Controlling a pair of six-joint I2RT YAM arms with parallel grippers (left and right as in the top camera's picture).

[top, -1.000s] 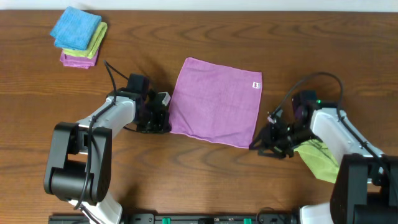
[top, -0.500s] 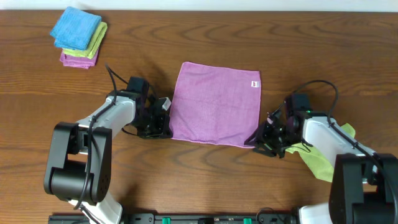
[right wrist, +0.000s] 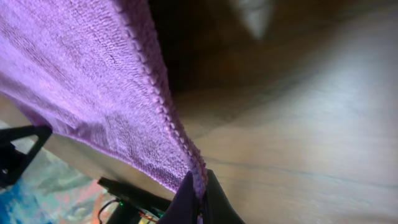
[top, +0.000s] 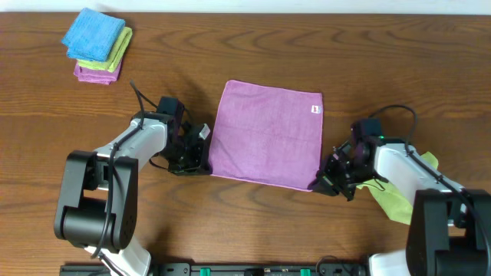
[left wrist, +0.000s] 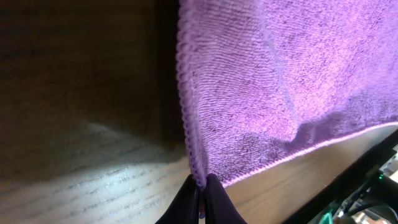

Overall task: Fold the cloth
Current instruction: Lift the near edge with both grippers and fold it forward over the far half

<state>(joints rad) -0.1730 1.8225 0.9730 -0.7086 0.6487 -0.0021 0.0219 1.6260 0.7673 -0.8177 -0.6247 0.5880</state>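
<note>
My right gripper lifts the pinched corner next, carries it outward and lowers it to release short of the still unfolded cloth's tagged far corner [top: 317,104], which lies outward.
A purple cloth [top: 267,134] lies spread on the wooden table, a white tag near its far right corner. My left gripper [top: 201,159] is shut on the cloth's near left corner; the left wrist view shows the hem [left wrist: 186,124] pinched between the fingertips [left wrist: 202,194]. My right gripper [top: 321,182] is shut on the near right corner; the right wrist view shows the edge [right wrist: 155,93] pinched between the fingertips [right wrist: 199,190]. Both near corners are lifted slightly off the table.
A stack of folded cloths, blue [top: 93,34] on top of green and purple, sits at the far left. A green cloth [top: 395,198] lies by the right arm near the table's front right.
Both grippers moved toward the near edge of the table, pulling the cloth's near edge with them. The cloth is now stretched flatter and longer.
</note>
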